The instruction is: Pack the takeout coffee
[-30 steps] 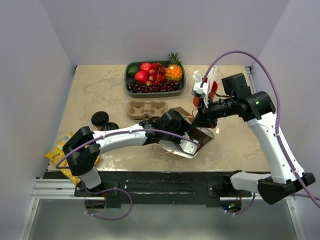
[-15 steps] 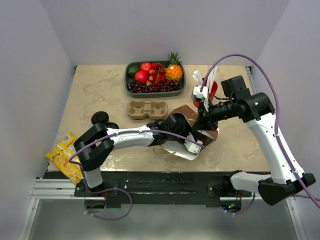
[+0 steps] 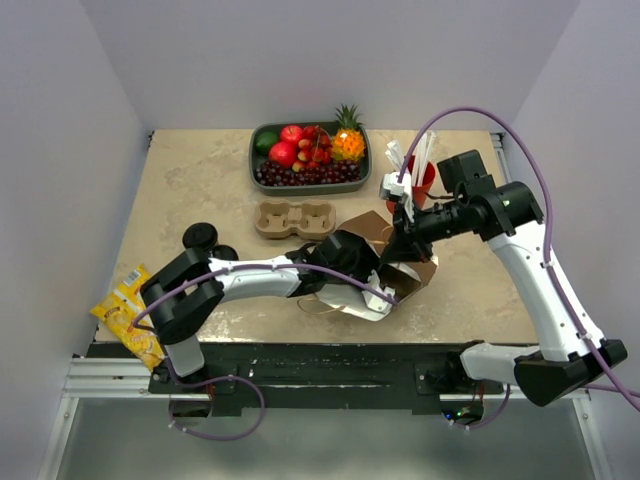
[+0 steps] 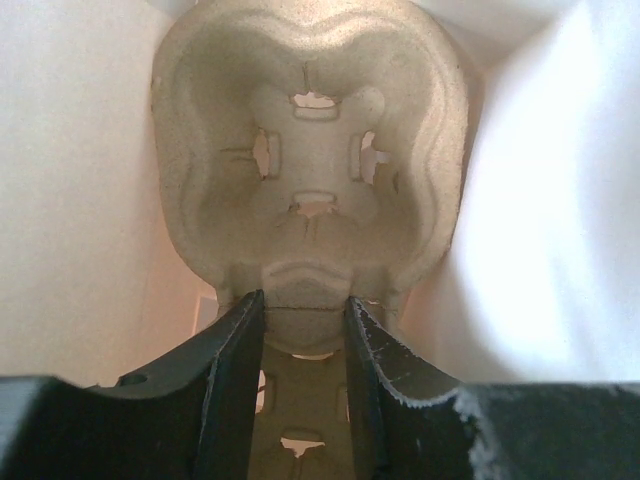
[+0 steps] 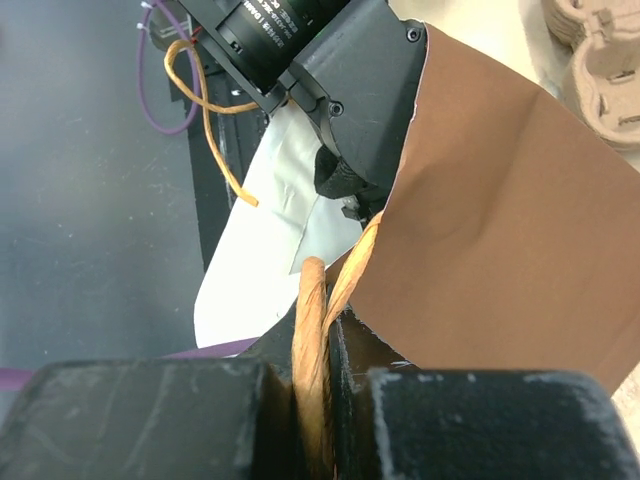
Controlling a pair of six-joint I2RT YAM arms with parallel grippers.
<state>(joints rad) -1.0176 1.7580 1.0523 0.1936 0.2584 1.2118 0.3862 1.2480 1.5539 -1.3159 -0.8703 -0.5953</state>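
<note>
The right gripper draws the bag's handle outward and releases it over the tabletop (image 3: 364,203) beside the red cup next, since that spot lies outward of the gripper.
The takeout coffee shows only as a round black lid (image 3: 200,237) at the table's left, with a second black round thing (image 3: 222,253) beside it, partly hidden by my left arm. A brown paper bag (image 3: 412,270) with a white lining lies on its side at mid-table. My left gripper (image 4: 300,322) is inside the bag, shut on the middle ridge of a tan cardboard cup carrier (image 4: 310,150). My right gripper (image 5: 318,350) is shut on the bag's twisted paper handle (image 5: 312,300) and holds the mouth (image 5: 480,230) up.
Another tan two-hole carrier (image 3: 293,218) sits on the table behind the bag. A tray of fruit (image 3: 258,165) stands at the back, and a red cup of white straws (image 3: 420,178) stands to its right. A yellow snack packet (image 3: 125,310) lies at the near left edge.
My left arm has pushed a little further down into the bag. My right gripper has lowered the handle a little.
</note>
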